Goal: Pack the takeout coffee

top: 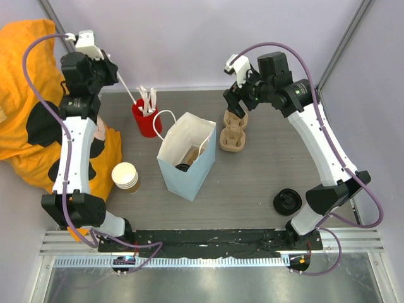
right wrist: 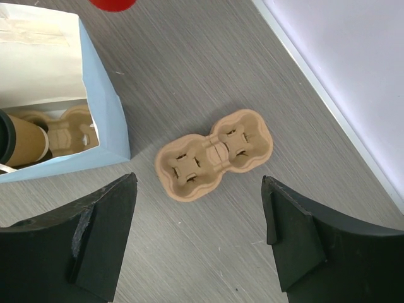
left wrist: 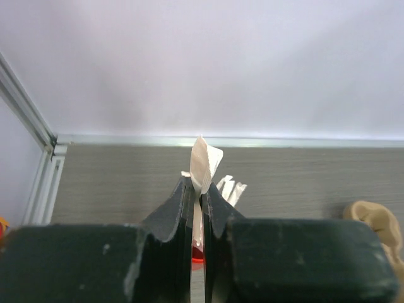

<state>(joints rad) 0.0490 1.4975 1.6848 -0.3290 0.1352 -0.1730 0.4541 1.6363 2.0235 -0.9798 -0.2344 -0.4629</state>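
I need to swing my left gripper back and to its right in the top view, over the bag's opening, to let go of the stick beside the coffee.
The takeout coffee, a tan cup with a black lid, stands inside the open pale blue paper bag. In the right wrist view the coffee sits in a cardboard carrier inside the bag. My left gripper is raised at the back left, shut on a thin white paper-wrapped stick, above a red cup of more sticks. My right gripper is open and empty, hovering over a loose two-cup cardboard carrier to the right of the bag.
A stack of lidless cream-rimmed cups stands left of the bag. A loose black lid lies at the front right. An orange cloth fills the left side. The back wall is close behind both grippers.
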